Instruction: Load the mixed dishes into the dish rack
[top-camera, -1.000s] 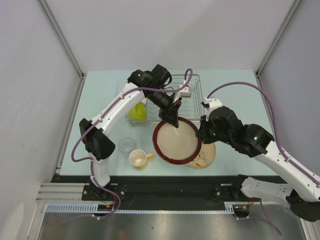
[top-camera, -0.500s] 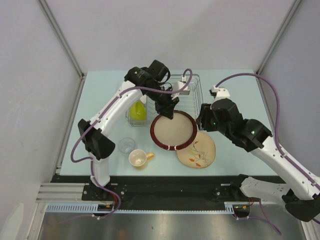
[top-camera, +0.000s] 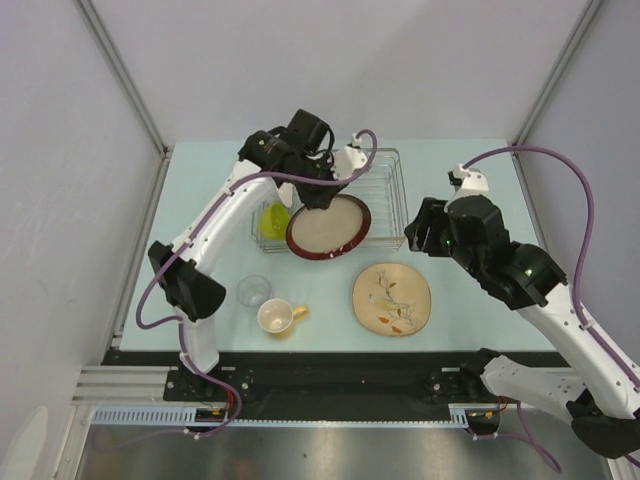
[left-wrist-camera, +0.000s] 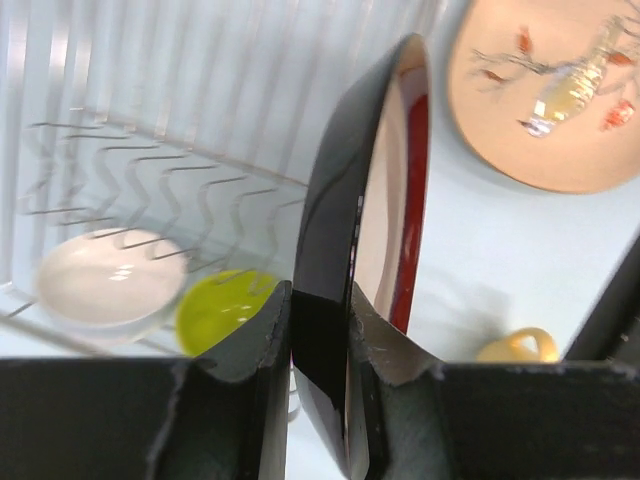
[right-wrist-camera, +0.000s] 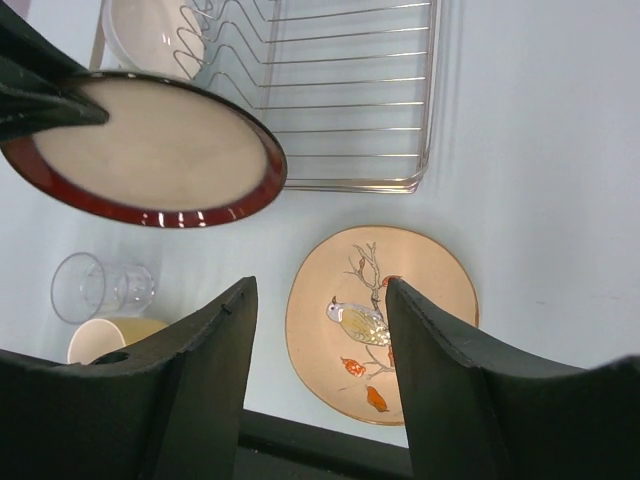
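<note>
I will move my left gripper outward next, turn the dark-red-rimmed plate upright and lower it to let go by the dish rack's far wires, because those wires are empty.
My left gripper is shut on the rim of the dark-red-rimmed beige plate. The plate hangs tilted over the near left part of the dish rack. A lime-green bowl and a white bowl sit at the rack's left end. My right gripper is open and empty, above the cream floral plate lying flat on the table.
A tan-yellow mug and a small clear glass stand on the table, near and left of the rack. White walls close in the table on three sides.
The right gripper has opened, come off the red-rimmed plate and drawn back to the right. The left gripper has carried that plate from over the floral plate toward the rack.
</note>
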